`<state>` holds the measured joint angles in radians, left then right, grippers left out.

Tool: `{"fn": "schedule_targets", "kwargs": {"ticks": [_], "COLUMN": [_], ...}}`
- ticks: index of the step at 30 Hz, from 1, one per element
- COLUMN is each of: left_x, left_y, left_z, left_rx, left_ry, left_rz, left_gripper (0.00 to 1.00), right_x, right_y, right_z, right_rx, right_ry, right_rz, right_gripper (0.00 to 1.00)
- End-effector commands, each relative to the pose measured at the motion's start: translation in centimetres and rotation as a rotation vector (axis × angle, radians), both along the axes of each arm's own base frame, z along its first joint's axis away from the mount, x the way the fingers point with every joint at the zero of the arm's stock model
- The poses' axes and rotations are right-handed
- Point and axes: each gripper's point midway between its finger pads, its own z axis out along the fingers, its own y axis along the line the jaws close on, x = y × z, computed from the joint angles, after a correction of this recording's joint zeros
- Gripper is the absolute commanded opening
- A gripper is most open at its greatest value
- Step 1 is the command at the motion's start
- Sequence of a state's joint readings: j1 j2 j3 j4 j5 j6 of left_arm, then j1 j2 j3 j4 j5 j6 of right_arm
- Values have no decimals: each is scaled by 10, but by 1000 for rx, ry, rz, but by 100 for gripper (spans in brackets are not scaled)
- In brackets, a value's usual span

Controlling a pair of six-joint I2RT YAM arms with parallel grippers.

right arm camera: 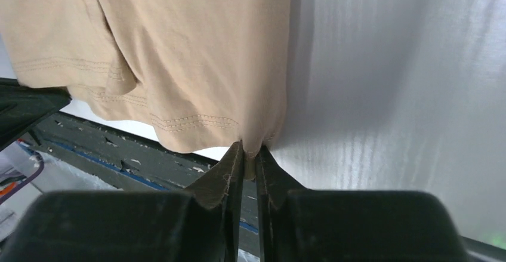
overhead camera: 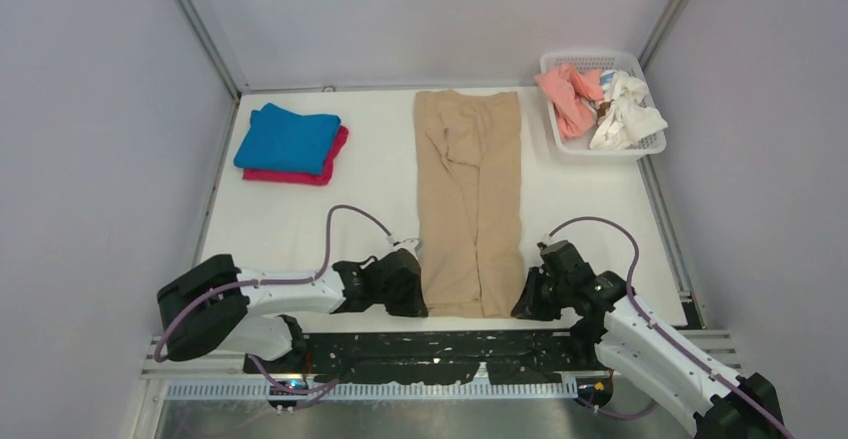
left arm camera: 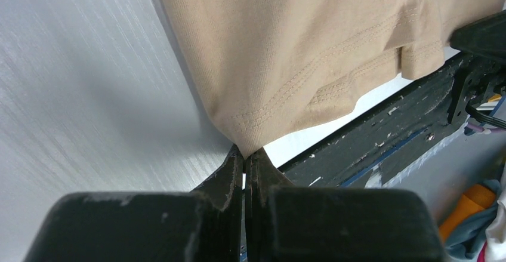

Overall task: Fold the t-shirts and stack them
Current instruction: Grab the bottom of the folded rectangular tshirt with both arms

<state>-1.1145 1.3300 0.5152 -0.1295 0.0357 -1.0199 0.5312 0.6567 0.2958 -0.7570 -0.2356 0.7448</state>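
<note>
The t-shirt lies long. My right gripper will next move the t-shirt's pinched hem corner up, outward and down onto the t-shirt's edge by the basket and let it go.
The tan t-shirt (overhead camera: pixel 470 199) lies as a long narrow strip down the middle of the table, sides folded in. My left gripper (overhead camera: pixel 418 304) is shut on its near left hem corner (left arm camera: pixel 246 135). My right gripper (overhead camera: pixel 522 307) is shut on the near right hem corner (right arm camera: pixel 253 138), with cloth pinched between the fingers. A blue t-shirt (overhead camera: pixel 287 139) lies folded on top of a folded magenta t-shirt (overhead camera: pixel 325 169) at the far left. A salmon-pink t-shirt (overhead camera: pixel 568 94) and a white t-shirt (overhead camera: pixel 625 111) lie crumpled in the basket.
The white mesh basket (overhead camera: pixel 600 149) stands at the far right corner. A black strip (left arm camera: pixel 382 142) runs along the table's near edge just behind both grippers. Grey walls close in the left, right and back sides.
</note>
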Motion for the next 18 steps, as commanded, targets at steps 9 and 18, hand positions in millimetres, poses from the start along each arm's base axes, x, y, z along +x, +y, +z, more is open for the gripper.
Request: {"fn": "schedule_targets", "kwargs": {"ticks": [9, 18], "left_x": [-29, -30], "left_y": [42, 25], "left_z": [-16, 15], "left_rx": [43, -55], "left_ry": [34, -48], "left_rz": [8, -86], "left_gripper": [0, 0], "right_x": [-11, -18], "right_y": [8, 44], "right_z": [15, 57], "right_rx": [67, 326], "right_ry": [-25, -86], "right_rz": [103, 226], "right_gripper": [6, 6]}}
